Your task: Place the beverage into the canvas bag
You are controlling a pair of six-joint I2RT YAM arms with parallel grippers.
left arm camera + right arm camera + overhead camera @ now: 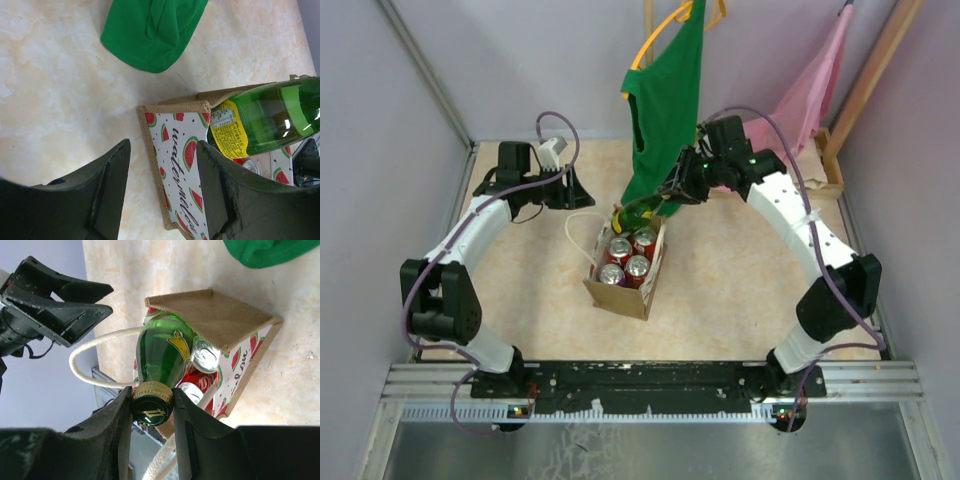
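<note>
Next, my right gripper goes down toward the left in the top view, where the bag's far end (628, 229) lies below it, turns the tilted bottle upright, then releases it.
The canvas bag (625, 290) stands mid-table, tan with a watermelon-print side (182, 170) and white rope handles (87, 347). It holds several red cans (624, 256). My right gripper (152, 407) is shut on the gold cap of a green glass bottle (162, 352). The bottle (642, 209) is tilted over the bag's far rim, its base pointing into the bag. It also shows in the left wrist view (270, 120). My left gripper (162, 192) is open and empty, hovering left of the bag (570, 188).
A green shirt (670, 100) hangs on a yellow hanger right behind the bag. A pink cloth (815, 95) hangs at the back right by a wooden frame (830, 170). Grey walls enclose the table on three sides.
</note>
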